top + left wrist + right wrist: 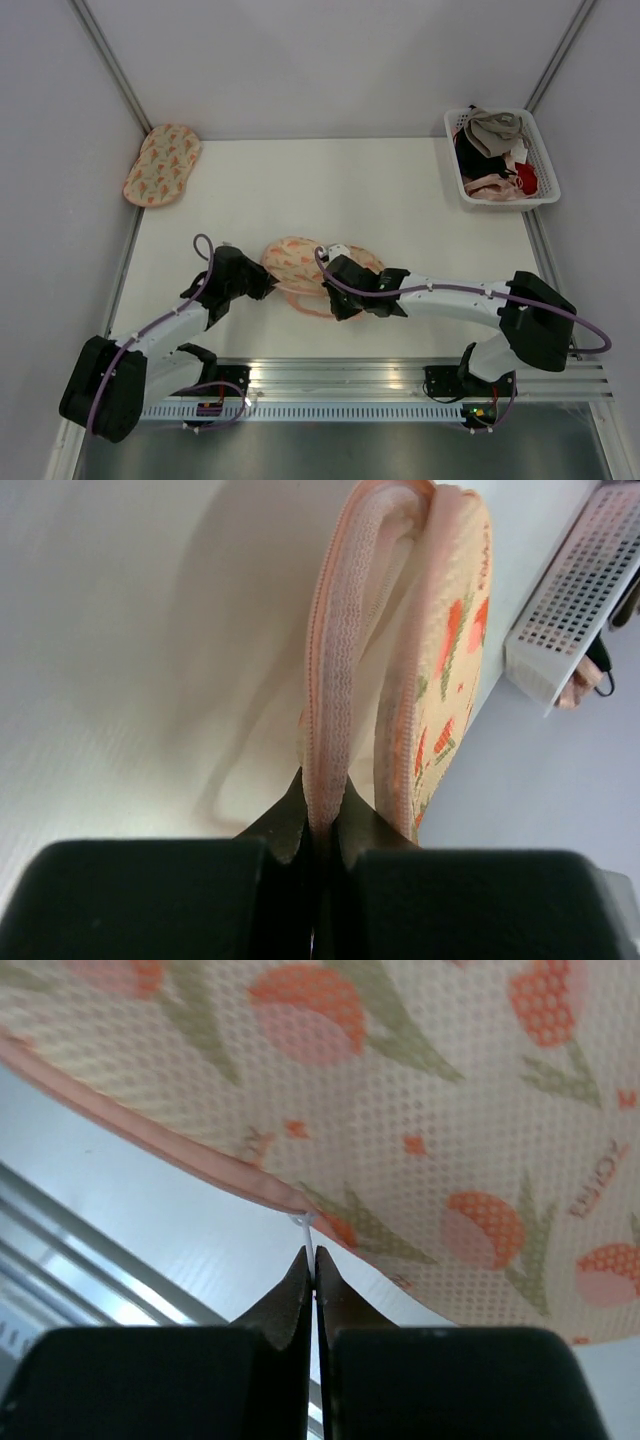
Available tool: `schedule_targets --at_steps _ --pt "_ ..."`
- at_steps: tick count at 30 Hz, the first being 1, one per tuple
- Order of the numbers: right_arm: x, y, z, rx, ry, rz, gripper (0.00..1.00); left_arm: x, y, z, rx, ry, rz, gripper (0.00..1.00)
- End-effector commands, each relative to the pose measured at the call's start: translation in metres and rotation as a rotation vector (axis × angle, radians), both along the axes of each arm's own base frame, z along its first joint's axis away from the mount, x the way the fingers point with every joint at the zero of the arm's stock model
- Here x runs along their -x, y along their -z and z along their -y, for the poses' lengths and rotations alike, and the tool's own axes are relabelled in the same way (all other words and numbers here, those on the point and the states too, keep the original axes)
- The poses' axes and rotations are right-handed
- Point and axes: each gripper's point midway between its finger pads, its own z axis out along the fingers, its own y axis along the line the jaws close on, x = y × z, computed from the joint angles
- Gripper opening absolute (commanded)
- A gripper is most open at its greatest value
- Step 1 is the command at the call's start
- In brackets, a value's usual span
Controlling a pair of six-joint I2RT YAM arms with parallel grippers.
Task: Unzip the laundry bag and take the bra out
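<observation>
My left gripper draws the pink zip edge outward over bare tabletop beyond the bag next and releases it, since my right gripper holds the zip pull [308,1232].
The laundry bag [300,262], cream-peach with orange-red print, lies at the near middle of the table between my two arms. My left gripper [262,285] is shut on its pink zip edge [335,700] at the bag's left end; the edge stands apart from the printed shell [450,660], so the bag is partly open there. My right gripper [335,300] is shut on the thin white zip pull [308,1232] at the bag's near edge, under the printed fabric [420,1090]. The bra is hidden.
A second identical pouch [162,163] lies at the far left corner. A white plastic basket [545,180] with several garments stands at the far right, and also shows in the left wrist view [575,590]. A metal rail [400,378] runs along the near edge.
</observation>
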Motion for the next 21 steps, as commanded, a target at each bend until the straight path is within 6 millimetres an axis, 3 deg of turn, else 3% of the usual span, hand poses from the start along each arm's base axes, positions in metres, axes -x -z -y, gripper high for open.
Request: schedule_targets --at_steps 1,7,10,12,13,14,15,16,17,20,21 --pt "-0.001 0.036 0.062 0.266 0.117 -0.043 0.0 -0.035 -0.026 -0.006 -0.09 0.147 0.173 0.02" --pt "-0.021 0.062 0.101 0.366 0.255 -0.08 0.0 -0.059 -0.012 0.009 -0.094 0.447 0.133 0.02" --pt "-0.039 0.057 0.123 0.427 0.345 -0.034 0.0 -0.081 -0.015 0.002 -0.181 0.475 0.191 0.02" --pt "-0.054 0.046 0.134 0.438 0.405 0.012 0.01 -0.105 -0.029 -0.005 -0.269 0.475 0.228 0.02" --pt "-0.056 0.043 0.136 0.442 0.412 0.02 0.0 -0.112 -0.024 -0.006 -0.301 0.517 0.24 0.02" --pt "-0.058 0.039 0.135 0.428 0.415 0.029 0.01 -0.127 -0.043 0.001 -0.292 0.546 0.297 0.02" --pt "-0.062 0.035 0.134 0.418 0.417 0.037 0.0 -0.134 -0.047 0.005 -0.284 0.574 0.315 0.05" --pt "-0.062 0.033 0.132 0.411 0.412 0.04 0.01 -0.14 -0.037 0.01 -0.271 0.619 0.307 0.11" --pt "-0.065 0.03 0.129 0.396 0.408 0.046 0.01 -0.153 -0.051 0.016 -0.256 0.631 0.348 0.29" --pt "-0.066 0.025 0.121 0.361 0.396 0.041 0.0 -0.172 -0.046 0.024 -0.226 0.641 0.36 0.63" --pt "-0.067 0.024 0.116 0.338 0.389 0.044 0.0 -0.175 -0.044 0.025 -0.22 0.636 0.35 0.99"
